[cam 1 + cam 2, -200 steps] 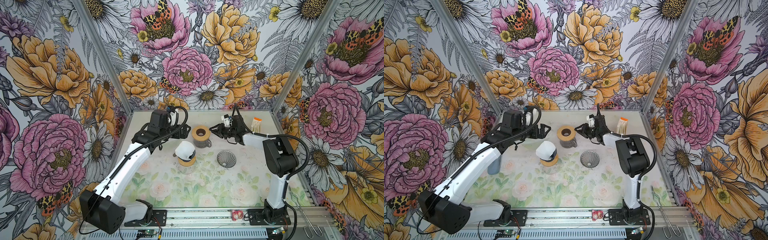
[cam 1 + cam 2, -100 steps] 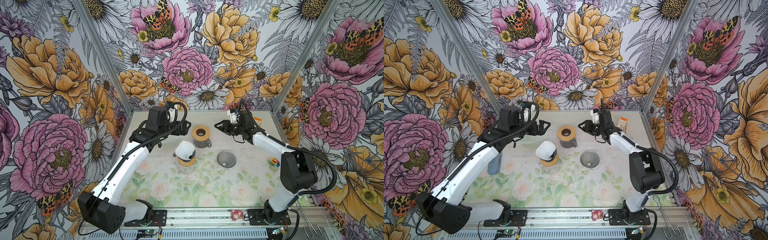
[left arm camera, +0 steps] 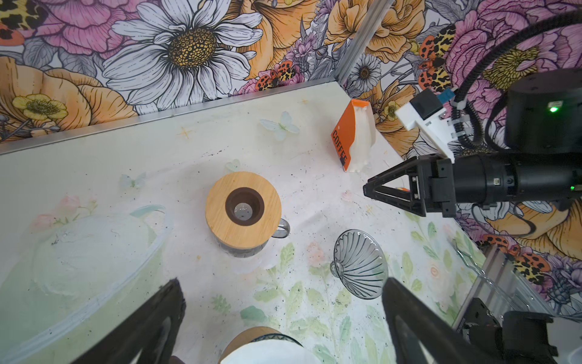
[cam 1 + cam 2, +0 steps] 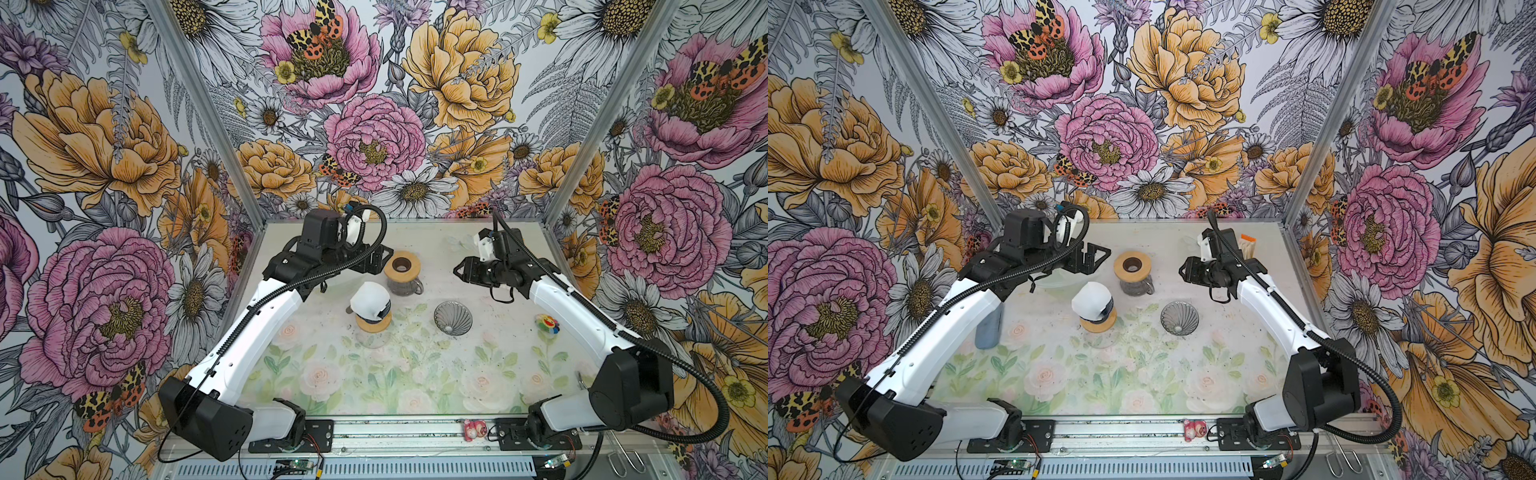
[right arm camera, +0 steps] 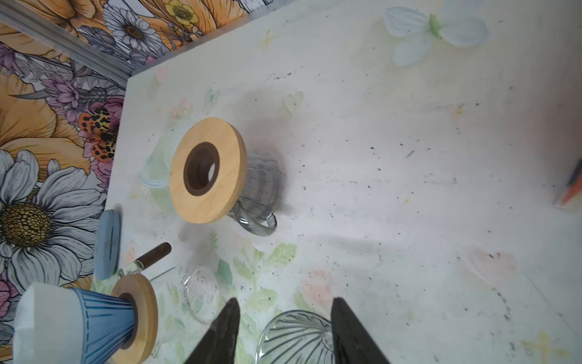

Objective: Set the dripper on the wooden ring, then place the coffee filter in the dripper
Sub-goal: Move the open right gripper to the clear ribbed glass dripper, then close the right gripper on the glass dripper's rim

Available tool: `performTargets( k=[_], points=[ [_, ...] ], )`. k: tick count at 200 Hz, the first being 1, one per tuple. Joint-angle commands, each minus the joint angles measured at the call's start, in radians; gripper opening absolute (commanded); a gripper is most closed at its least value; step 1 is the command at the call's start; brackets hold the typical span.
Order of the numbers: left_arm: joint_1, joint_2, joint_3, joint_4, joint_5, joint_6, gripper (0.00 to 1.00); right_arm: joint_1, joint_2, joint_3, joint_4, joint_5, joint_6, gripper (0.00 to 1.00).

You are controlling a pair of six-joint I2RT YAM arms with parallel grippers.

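Observation:
The glass dripper is below the right gripper, closer to the robot's base, so the right gripper will next draw back and down onto the side of the glass dripper's rim facing the flower toy.
A blue ribbed dripper leans on a wooden collar, with the white coffee filter inside it and sticking out. An empty glass dripper rests on the table to its right. My left gripper is open behind the filter, beside a carafe with a wooden lid. My right gripper hovers open and empty to the right of that carafe, above the glass dripper.
An orange filter box stands at the back right corner. A blue oblong object lies flat at the left under my left arm, near a clear bowl and a brown-handled spoon. A small flower toy lies at the right.
My right gripper has drawn back to the right, away from the lidded carafe, and its jaws have widened. That arm's elbow has swung out and down. The left arm has barely moved.

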Motion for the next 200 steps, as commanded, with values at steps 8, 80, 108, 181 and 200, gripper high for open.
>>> performTargets(
  k=[8, 80, 108, 181, 200],
  points=[
    [-0.039, 0.022, 0.042, -0.019, 0.026, 0.068, 0.99, -0.004, -0.055, -0.045, -0.131, 0.068, -0.034, 0.5],
    [-0.088, 0.076, 0.046, -0.019, 0.028, 0.077, 0.99, -0.002, -0.081, -0.172, -0.177, 0.034, -0.004, 0.5],
    [-0.094, 0.095, 0.045, -0.025, 0.03, 0.075, 0.99, 0.007, -0.065, -0.185, -0.176, 0.029, -0.004, 0.5],
    [-0.109, 0.124, 0.033, -0.032, 0.043, 0.086, 0.99, 0.042, 0.045, -0.16, -0.171, 0.034, -0.009, 0.46],
    [-0.113, 0.131, 0.033, -0.039, 0.036, 0.088, 0.99, 0.045, 0.064, -0.155, -0.168, 0.038, -0.008, 0.44]
  ],
)
